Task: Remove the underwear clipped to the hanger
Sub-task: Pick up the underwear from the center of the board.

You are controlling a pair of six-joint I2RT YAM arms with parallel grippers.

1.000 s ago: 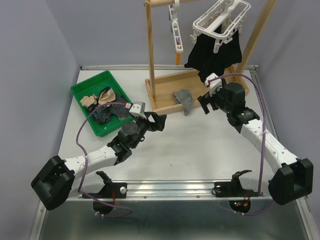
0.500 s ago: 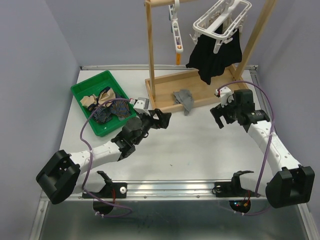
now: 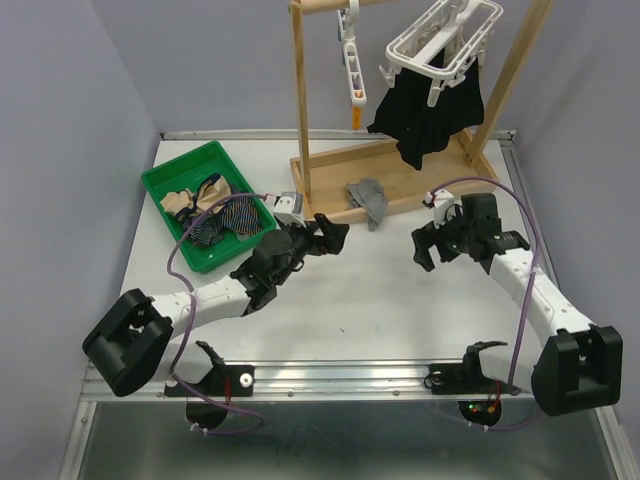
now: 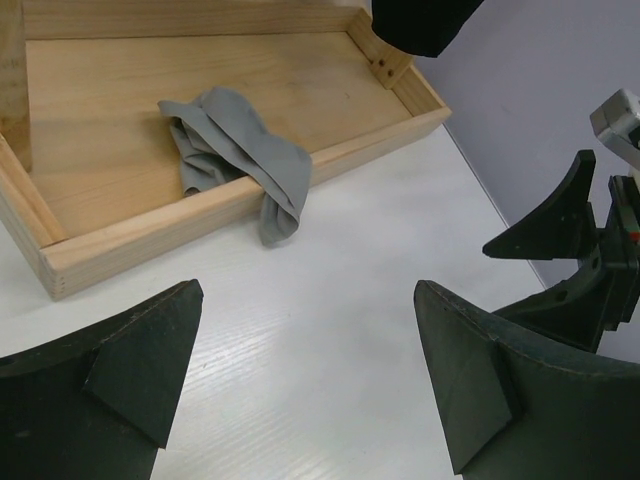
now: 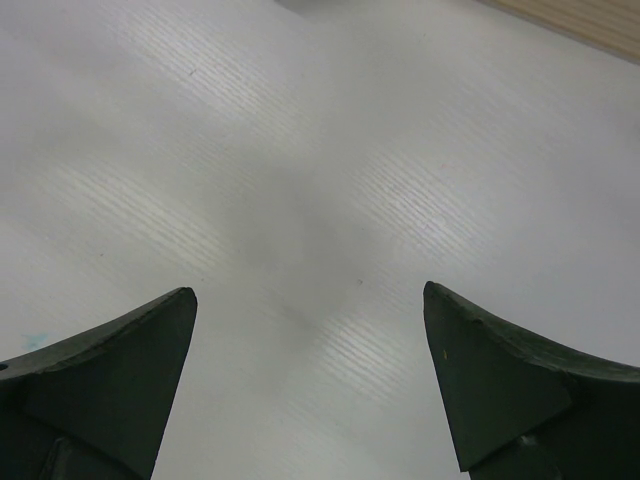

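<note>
I need to reach outward next with my left gripper, onto the grey piece at the rack base's front rim (image 3: 370, 203) (image 4: 240, 155), because it is beyond the fingers, to their right in the top view.
Black underwear (image 3: 428, 112) hangs clipped to the white clip hanger (image 3: 442, 38) on the wooden rack. Its lower edge shows at the top of the left wrist view as the black underwear (image 4: 420, 22). A grey piece (image 3: 368, 201) lies crumpled on the rack's wooden base, draped over the front rim (image 4: 240, 155). My left gripper (image 3: 332, 236) is open well above the table in front of that grey piece, empty (image 4: 308, 290). My right gripper (image 3: 428, 246) is open and empty, low over bare table (image 5: 308, 292), below and in front of the hanger.
A green tray (image 3: 178, 170) at the left holds striped navy, tan and dark garments (image 3: 215, 212). The wooden rack's base (image 3: 330, 172) and upright post (image 3: 300, 100) stand at the back centre. A second white hanger (image 3: 350, 55) dangles from the rail. My right gripper's fingers (image 4: 560, 225) appear at the right of the left wrist view.
The right gripper has dropped away from the hanging black underwear, down toward the table. The left gripper has reached further right toward the wooden base. Both stayed open.
</note>
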